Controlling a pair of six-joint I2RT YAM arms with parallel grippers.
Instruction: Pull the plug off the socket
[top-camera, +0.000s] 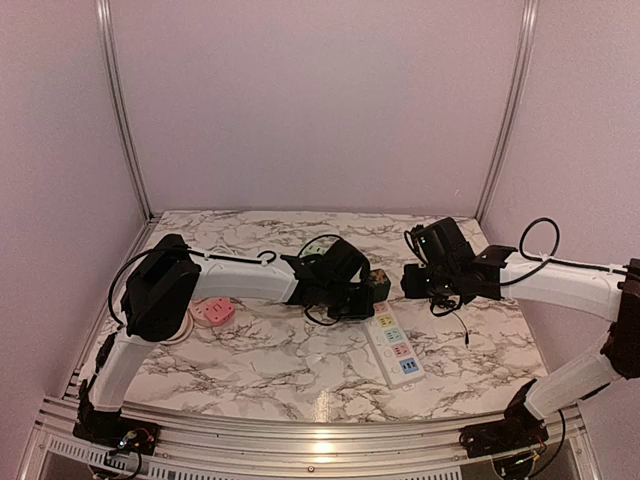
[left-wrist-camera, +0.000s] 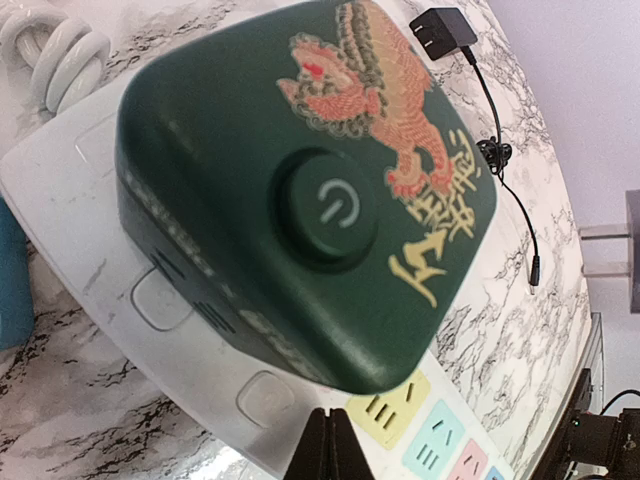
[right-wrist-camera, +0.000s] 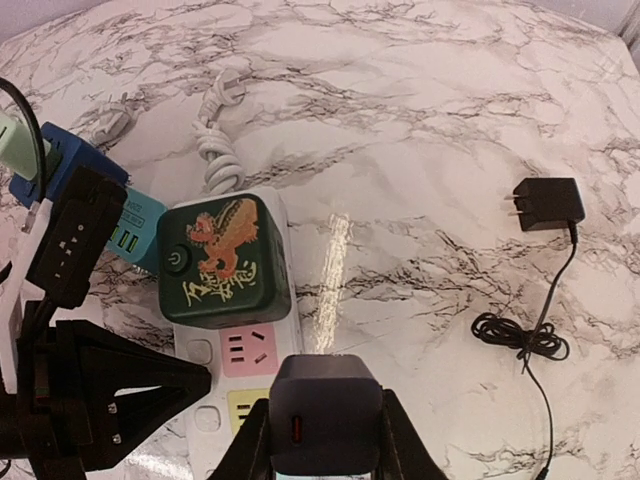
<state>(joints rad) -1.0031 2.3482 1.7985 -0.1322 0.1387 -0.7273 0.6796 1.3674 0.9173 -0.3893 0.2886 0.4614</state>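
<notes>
The plug goes outward and down in my right gripper next, past the level of the black adapter, onto the bare part of the marble, which lies clear.
My right gripper (right-wrist-camera: 325, 440) is shut on the plug (right-wrist-camera: 325, 400), a dark grey charger block with a red-lit port on its near face. The block hangs over the right edge of the white power strip (right-wrist-camera: 290, 330); its prongs are hidden. The strip's pink socket (right-wrist-camera: 247, 350) and yellow socket (right-wrist-camera: 243, 408) lie bare beside it. A dark green cube adapter (left-wrist-camera: 300, 180) with a dragon print sits plugged in at the strip's far end. My left gripper (left-wrist-camera: 340, 445) is shut, its tips down on the strip beside the cube. From above, both grippers (top-camera: 352, 300) (top-camera: 422, 285) flank the strip (top-camera: 398, 350).
A black adapter (right-wrist-camera: 545, 205) with a thin coiled cable (right-wrist-camera: 520, 335) lies loose on the marble to the right. A blue cube socket (right-wrist-camera: 60, 165) and a white coiled cord (right-wrist-camera: 215, 150) sit behind the strip. A pink round socket (top-camera: 213, 312) lies at the left.
</notes>
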